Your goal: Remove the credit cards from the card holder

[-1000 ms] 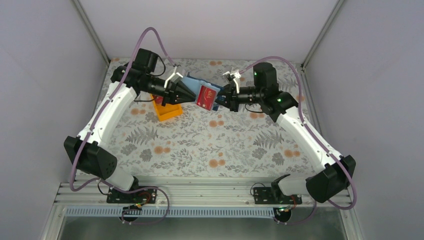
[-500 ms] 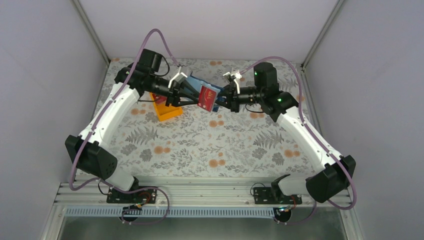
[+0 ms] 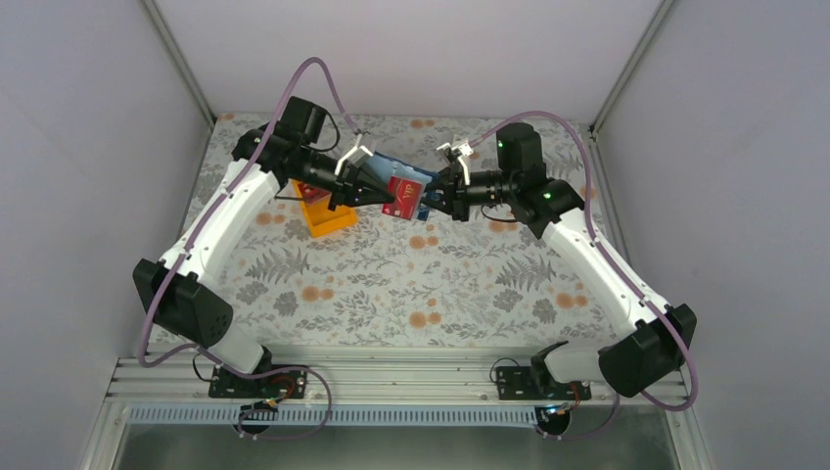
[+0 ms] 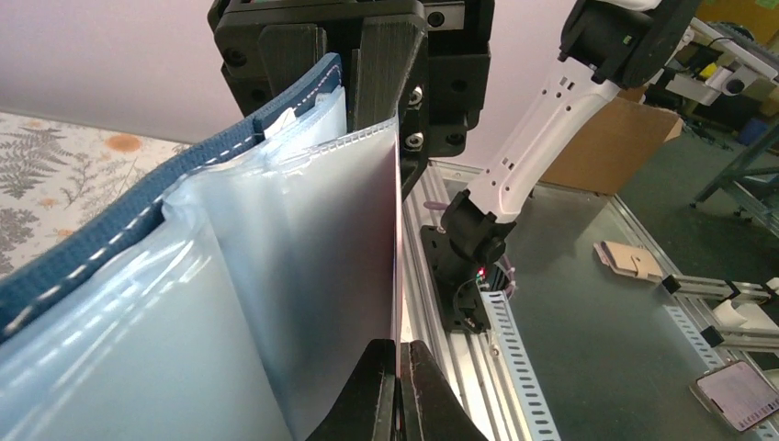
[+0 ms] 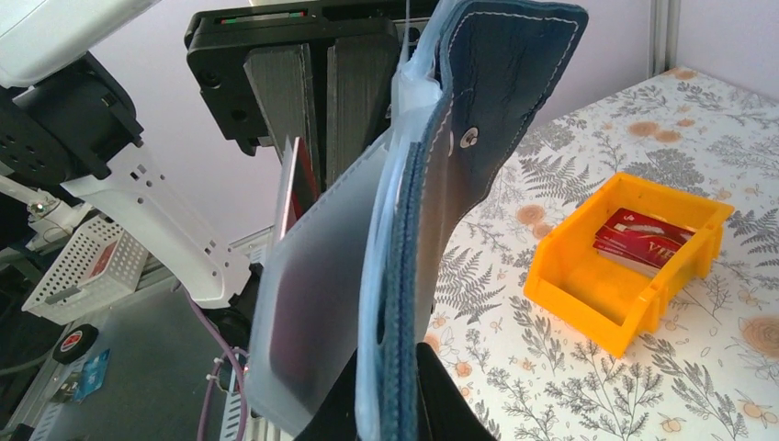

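Note:
The red card is already pinched by my left gripper, so I should lower my right gripper to the bare floral table below and let go of the card holder (image 3: 390, 164) there.
The blue card holder (image 3: 390, 164) hangs open in the air at the back middle. My right gripper (image 3: 429, 196) is shut on its blue edge, as the right wrist view shows (image 5: 393, 395). A red credit card (image 3: 402, 194) sticks out of a clear inner pocket. My left gripper (image 3: 389, 201) is shut on that card's thin edge (image 4: 399, 303), fingertips pressed together (image 4: 400, 372). In the right wrist view the red card (image 5: 296, 179) shows edge-on beside the card holder (image 5: 501, 83). The holder's stitched blue edge (image 4: 110, 230) crosses the left part of the left wrist view.
An orange tray (image 3: 328, 217) stands on the floral table below the left gripper. In the right wrist view the tray (image 5: 588, 303) holds red cards (image 5: 648, 234). Grey walls enclose the table on three sides.
My left gripper has moved right, toward the card holder, and now pinches the red card's edge. The right gripper has stayed put with the holder.

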